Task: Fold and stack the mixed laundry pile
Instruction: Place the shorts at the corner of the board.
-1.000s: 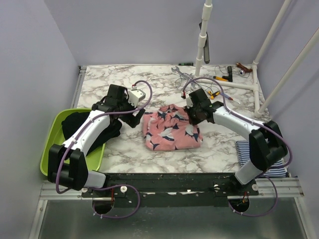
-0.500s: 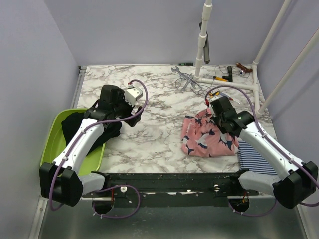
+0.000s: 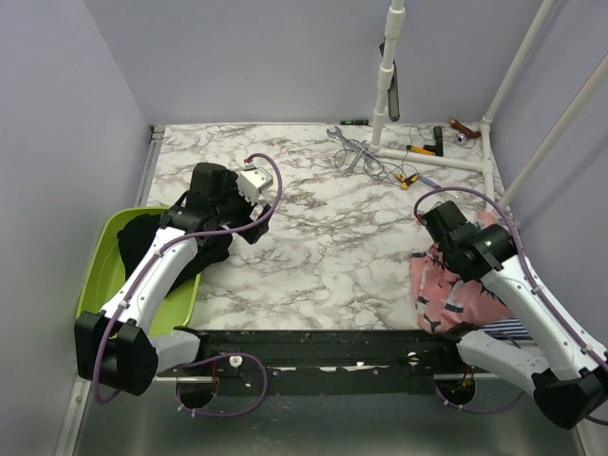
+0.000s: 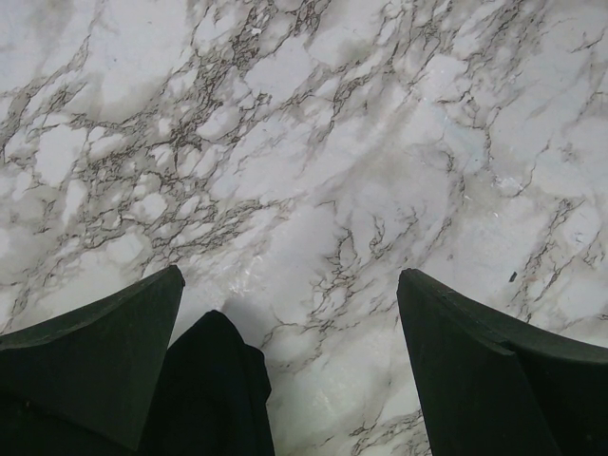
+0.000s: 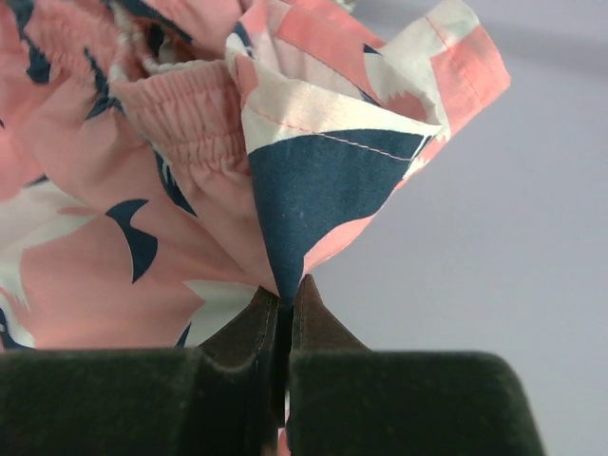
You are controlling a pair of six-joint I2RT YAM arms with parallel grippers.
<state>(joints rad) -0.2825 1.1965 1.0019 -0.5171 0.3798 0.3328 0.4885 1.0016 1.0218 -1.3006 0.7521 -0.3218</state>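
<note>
I will move my right gripper to the right in the top view, toward the wall, and let go of the corner of the pink garment, because the striped garment (image 3: 510,329) shows on that side.
My right gripper (image 3: 480,242) (image 5: 285,290) is shut on a corner of the pink shark-print garment (image 3: 451,290) (image 5: 142,190) and holds it bunched and hanging at the table's right near edge. A sliver of the navy-and-white striped garment (image 3: 510,329) shows under the pink one. The black garment (image 3: 157,237) lies in the lime green basin (image 3: 100,275) and spills over its right rim. My left gripper (image 3: 249,228) (image 4: 290,275) is open and empty just above bare marble. An edge of the black garment (image 4: 214,389) lies between its fingers, close to the left one.
Wrenches (image 3: 347,144), screwdrivers (image 3: 418,150) and pliers lie at the back right by a white pipe frame (image 3: 446,161). A white pole (image 3: 385,76) stands at the back. Walls close in left and right.
My right arm has swung the pink garment from the table's middle to the right near edge, over the striped one. My left gripper drew back slightly, then held still.
</note>
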